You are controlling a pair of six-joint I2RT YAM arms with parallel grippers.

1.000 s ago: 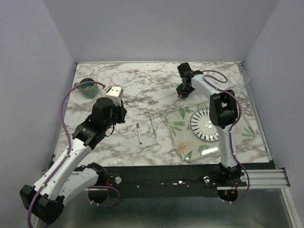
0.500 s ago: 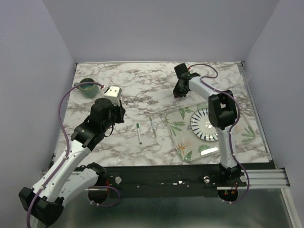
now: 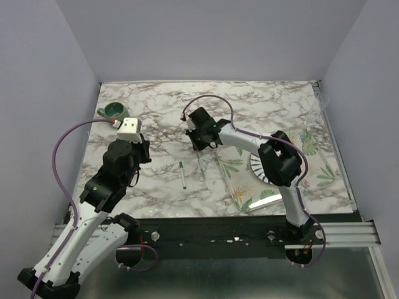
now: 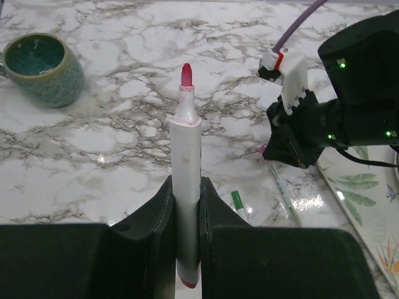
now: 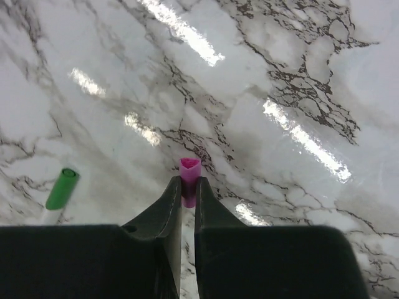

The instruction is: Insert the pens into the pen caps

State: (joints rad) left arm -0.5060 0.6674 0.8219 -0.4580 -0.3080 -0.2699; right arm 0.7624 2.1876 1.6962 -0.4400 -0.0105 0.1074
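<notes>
I will next draw my right gripper back, turning, to release the pink cap on bare marble by the marble's front edge [image 3: 218, 202].
My left gripper [image 4: 187, 187] is shut on a white pen [image 4: 187, 149], held upright with its bare red tip [image 4: 186, 73] pointing away. My right gripper [image 5: 188, 185] is shut on a small pink cap [image 5: 189, 172], open end outward, just above the marble. In the left wrist view the right gripper [image 4: 293, 140] hangs to the right of the pen tip, apart from it. In the top view the left gripper [image 3: 141, 152] and right gripper [image 3: 196, 143] face each other. A pen with a green cap [image 3: 182, 174] lies between them, and a slim clear pen [image 3: 201, 166] lies just in front of the right gripper.
A teal mug [image 3: 114, 111] stands at the back left. A glass leaf-print tray [image 3: 240, 187] with a striped plate [image 3: 257, 167] sits at the right front. The green cap's end also shows in the right wrist view [image 5: 62, 188].
The right arm has swung from the back right toward the centre-left with the pink cap, close to the left gripper. The left arm has drawn back slightly toward the left.
</notes>
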